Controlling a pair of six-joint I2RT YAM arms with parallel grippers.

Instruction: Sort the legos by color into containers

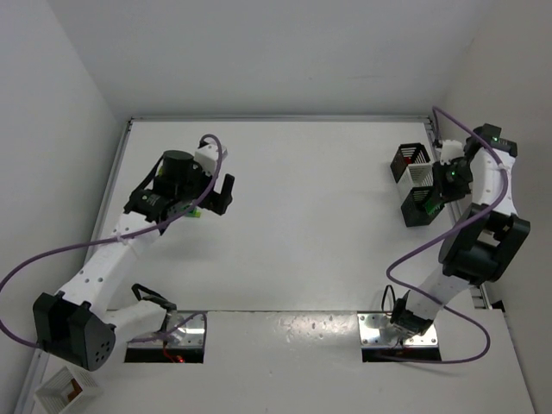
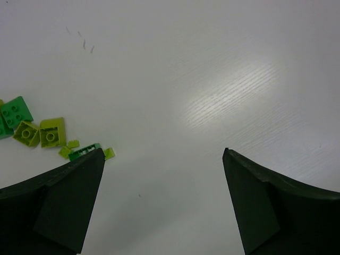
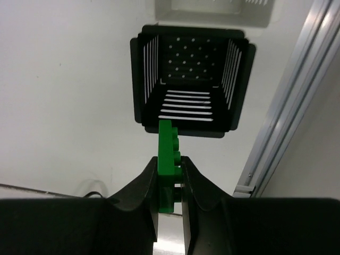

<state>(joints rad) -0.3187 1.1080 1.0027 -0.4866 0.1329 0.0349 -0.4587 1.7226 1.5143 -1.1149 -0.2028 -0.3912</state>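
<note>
Next, my right gripper moves outward over the container's opening, then opens, since the bright green lego is still at the empty black container's near rim.
My right gripper is shut on a bright green lego, held on edge just in front of an empty black slatted container. In the top view the right gripper hangs by the containers at the far right: one black bin with red inside, another black bin. My left gripper is open and empty above bare table. A pile of legos lies to its left: a green brick, lime bricks and a small green plate at the left fingertip. The pile shows in the top view.
A white bin stands between the two black ones; its edge shows in the right wrist view. A metal rail runs along the table's right edge. A white square box sits off the near left corner. Purple cables loop beside both arms.
</note>
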